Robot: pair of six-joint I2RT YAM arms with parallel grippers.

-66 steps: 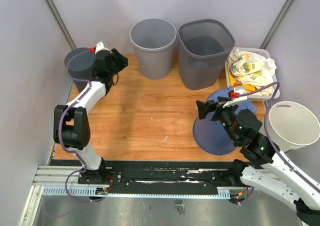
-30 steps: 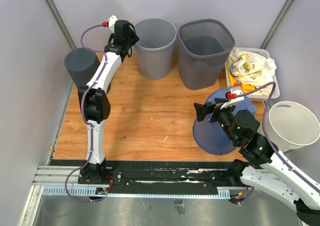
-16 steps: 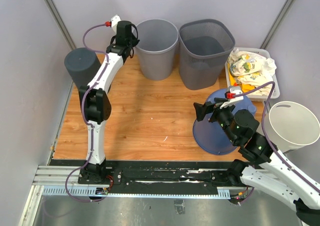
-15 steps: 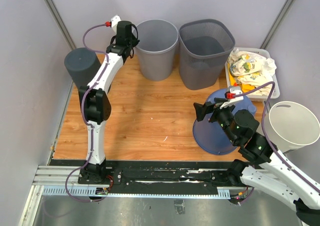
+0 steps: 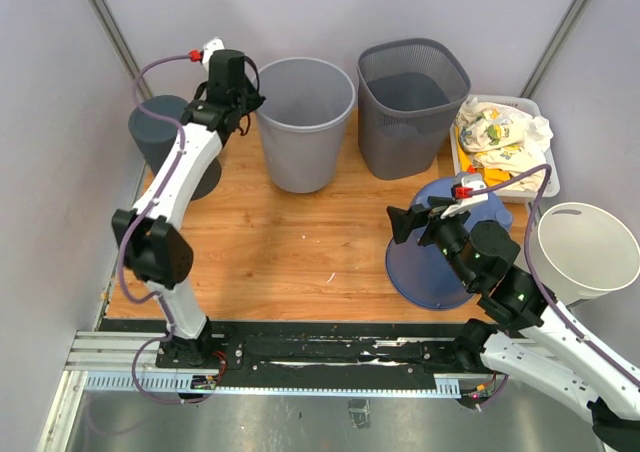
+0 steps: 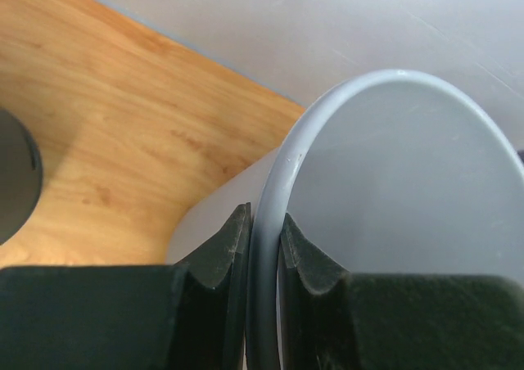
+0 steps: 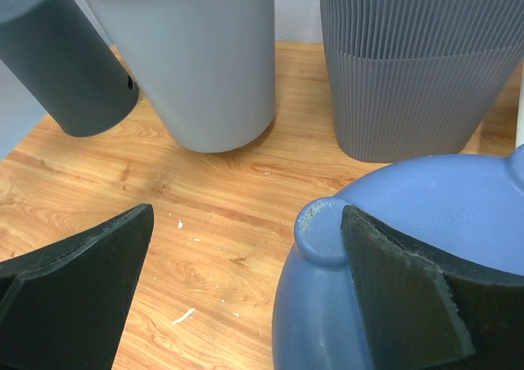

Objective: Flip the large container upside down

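The left gripper draws the grey bin back onto the tabletop's bare middle next and releases the bin's rim, since that clear space lies back from the left gripper.
The large light grey round bin (image 5: 300, 122) stands open side up at the back of the table. My left gripper (image 5: 243, 100) is shut on its left rim. In the left wrist view the two black fingers (image 6: 225, 255) clamp the thin grey rim (image 6: 282, 173) from both sides, left gripper (image 6: 264, 239). The bin also shows in the right wrist view (image 7: 196, 59). My right gripper (image 5: 400, 222) is open and empty beside a blue upturned container (image 5: 440, 262). In the right wrist view, right gripper (image 7: 246, 223), one finger rests by the blue container (image 7: 393, 288).
A dark grey cylinder bin (image 5: 165, 137) stands at the far left. A dark ribbed bin (image 5: 410, 102) stands right of the grey bin. A white tray of cloths (image 5: 500, 142) and a white bin (image 5: 585, 252) are at the right edge.
My left gripper has closed on the light grey bin's rim. The bin has shifted toward the front left and looks raised. The right arm has barely moved.
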